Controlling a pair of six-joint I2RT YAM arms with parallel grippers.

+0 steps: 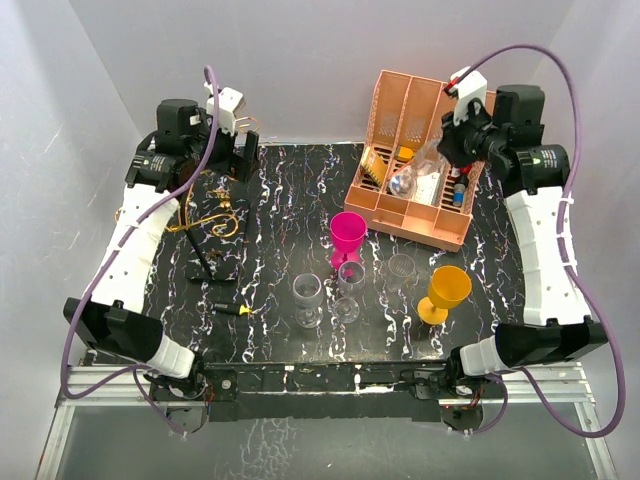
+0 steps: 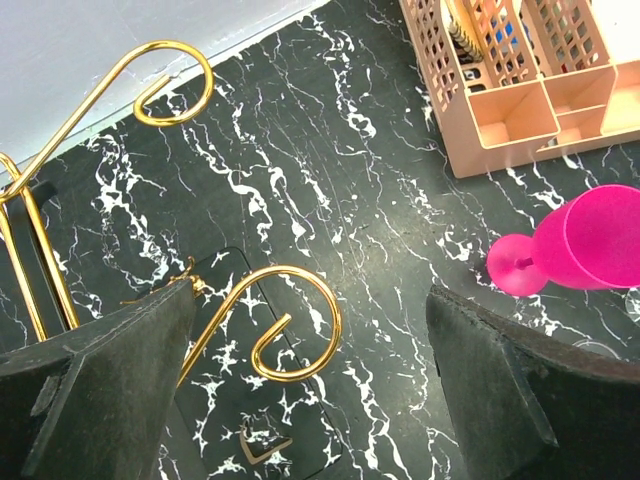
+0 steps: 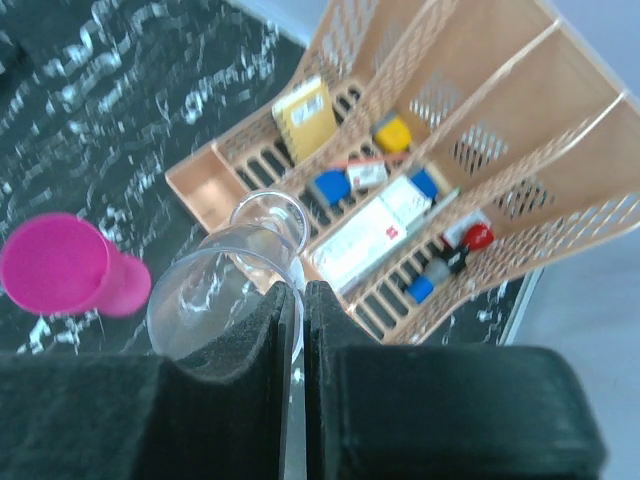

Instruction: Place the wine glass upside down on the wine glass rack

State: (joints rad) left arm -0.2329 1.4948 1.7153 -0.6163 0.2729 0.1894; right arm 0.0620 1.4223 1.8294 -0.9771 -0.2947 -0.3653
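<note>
Next, the left gripper moves from the rack (image 1: pixel 222 215) toward the right in the top view, onto the wine glass's free foot (image 1: pixel 402 183). My right gripper pinches only the wine glass's rim.
My right gripper (image 1: pixel 452 138) is shut on the rim of a clear wine glass (image 1: pixel 426 162), held tilted in the air over the salmon-pink organiser. In the right wrist view the pads (image 3: pixel 303 300) pinch the wall of the glass bowl (image 3: pixel 210 290). The gold wire wine glass rack (image 1: pixel 222 215) stands at the left of the table. My left gripper (image 1: pixel 238 148) is open and empty just above its right side. In the left wrist view a gold scroll arm (image 2: pixel 290 335) lies between the spread fingers (image 2: pixel 100 390), above the rack's dark base (image 2: pixel 270 420).
The salmon-pink organiser (image 1: pixel 395 130) with small items stands at the back right. A pink goblet (image 1: pixel 348 235), an orange goblet (image 1: pixel 446 292) and three clear glasses (image 1: pixel 308 298) stand mid-table. A small black and yellow piece (image 1: pixel 236 310) lies near the front left.
</note>
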